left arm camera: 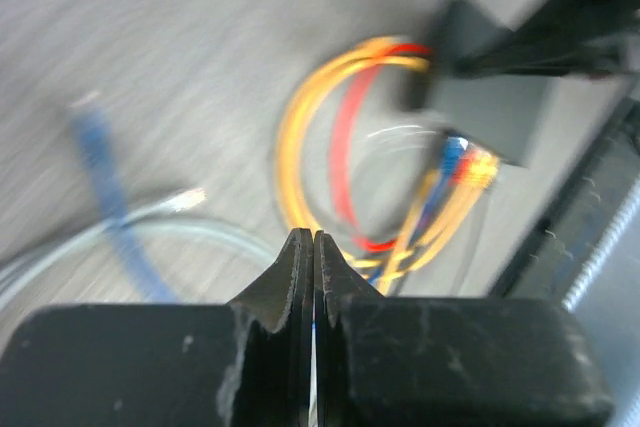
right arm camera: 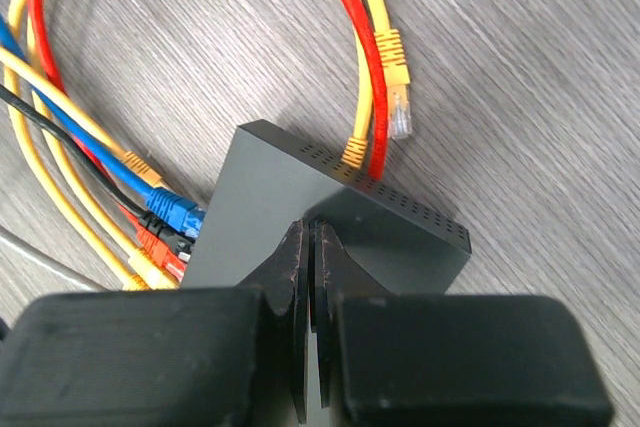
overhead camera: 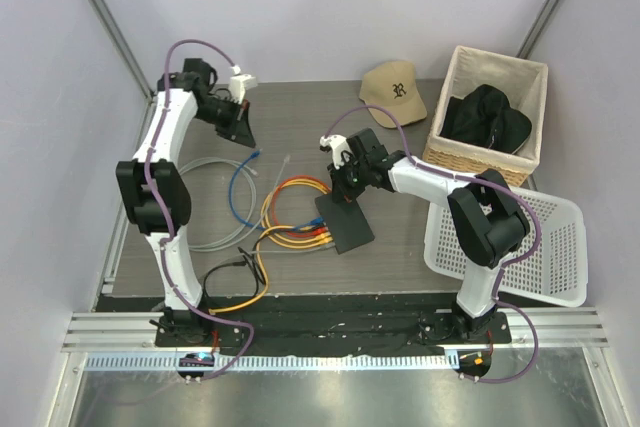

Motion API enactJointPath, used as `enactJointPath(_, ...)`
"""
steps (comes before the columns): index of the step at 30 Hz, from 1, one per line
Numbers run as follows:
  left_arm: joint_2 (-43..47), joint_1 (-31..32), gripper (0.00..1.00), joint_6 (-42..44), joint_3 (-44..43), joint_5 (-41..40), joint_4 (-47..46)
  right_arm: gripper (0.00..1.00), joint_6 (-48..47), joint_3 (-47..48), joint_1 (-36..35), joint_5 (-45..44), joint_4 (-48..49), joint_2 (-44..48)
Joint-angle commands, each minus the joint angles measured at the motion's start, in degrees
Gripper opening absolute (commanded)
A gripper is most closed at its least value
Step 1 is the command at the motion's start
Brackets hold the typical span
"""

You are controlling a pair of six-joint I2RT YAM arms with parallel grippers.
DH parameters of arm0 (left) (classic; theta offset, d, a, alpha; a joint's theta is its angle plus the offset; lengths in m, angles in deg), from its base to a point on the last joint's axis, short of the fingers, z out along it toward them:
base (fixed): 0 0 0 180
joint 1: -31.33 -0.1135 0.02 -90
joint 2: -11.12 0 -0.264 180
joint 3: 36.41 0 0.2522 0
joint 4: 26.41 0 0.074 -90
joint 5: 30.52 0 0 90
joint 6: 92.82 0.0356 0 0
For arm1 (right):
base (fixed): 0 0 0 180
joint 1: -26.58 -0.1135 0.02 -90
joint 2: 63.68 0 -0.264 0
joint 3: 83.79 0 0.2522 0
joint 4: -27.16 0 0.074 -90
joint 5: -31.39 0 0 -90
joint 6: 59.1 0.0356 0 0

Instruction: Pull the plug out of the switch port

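My right gripper goes toward the right in the top view next, to the switch edge opposite the plugs, and opens its fingers, clear of cables.
The switch (overhead camera: 345, 224) (right arm camera: 290, 197) is a flat black box lying at the table's middle. Several plugs sit in the ports on its left side: a blue plug (right arm camera: 175, 212), a red plug (right arm camera: 155, 243) and yellow ones beside them. My right gripper (overhead camera: 346, 185) (right arm camera: 312, 233) is shut, its tips down on the switch's top, holding nothing. My left gripper (overhead camera: 241, 129) (left arm camera: 313, 239) is shut and empty, raised above the far left of the table. A loose blue cable (overhead camera: 243, 187) (left arm camera: 100, 162) lies below it, its plug free. The left wrist view is blurred.
A loose yellow plug (right arm camera: 400, 112) lies behind the switch. A grey cable (overhead camera: 205, 167) curls at the left, a black cable (overhead camera: 225, 272) near the front. A tan cap (overhead camera: 395, 92), a wicker basket (overhead camera: 520, 72) with a black garment and a white plastic basket (overhead camera: 545, 247) stand right.
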Motion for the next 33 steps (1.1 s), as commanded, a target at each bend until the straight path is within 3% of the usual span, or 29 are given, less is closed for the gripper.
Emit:
enactJointPath(1,0.7,-6.4,0.00,-6.1,1.1,-6.9,-8.7,0.02,-2.5,-4.4,0.8,-9.4,-7.3,-2.5)
enactJointPath(4,-3.6,-6.6,0.00,-7.7,-2.2,-5.3,-8.5,0.02,-2.4,-4.2,0.8,-9.3,-8.2,-1.1)
enactJointPath(6,-4.3,-5.5,0.09,-7.8,-3.1,-4.3,-8.0,0.02,-3.2,-4.1,0.8,-9.1,-9.0,-0.4)
enactJointPath(8,-2.0,-4.8,0.30,-7.5,-1.4,-3.6,-7.3,0.02,-3.8,-4.2,0.8,-9.4,-9.9,0.1)
enactJointPath(10,2.0,-4.7,0.45,-7.9,5.4,-2.7,-8.6,0.02,-4.5,-4.7,0.9,-9.7,-10.5,1.0)
enactJointPath(11,7.0,-4.8,0.48,-7.9,8.4,-3.4,-9.4,0.03,-4.8,-4.8,1.0,-9.6,-10.7,1.4)
enactJointPath(15,17.7,-6.8,0.57,-9.4,25.9,-12.9,-13.3,0.06,-6.1,-5.6,1.0,-8.0,-10.3,2.4)
enactJointPath(16,19.4,-7.7,0.59,-10.4,27.6,-18.2,-12.9,0.06,-5.7,-5.5,0.9,-8.2,-9.8,2.6)
enactJointPath(20,28.8,-13.7,0.68,-13.7,36.8,-27.1,-15.9,0.07,-6.2,-4.1,1.0,-6.6,-11.3,1.9)
enactJointPath(22,33.8,-14.1,0.79,-14.1,40.2,-34.6,-21.4,0.07,-6.7,-4.1,1.0,-6.8,-11.1,1.7)
enactJointPath(23,34.9,-14.1,0.84,-14.2,42.4,-42.6,-22.7,0.07,-6.6,-4.0,1.0,-7.1,-10.9,1.8)
enactJointPath(27,31.7,-14.8,0.88,-12.9,42.6,-52.1,-23.3,0.07,-5.8,-3.0,1.0,-5.7,-10.8,2.4)
enactJointPath(33,22.7,-16.8,0.93,-12.5,42.1,-57.1,-26.1,0.08,-4.8,-2.8,1.1,-4.1,-10.1,2.4)
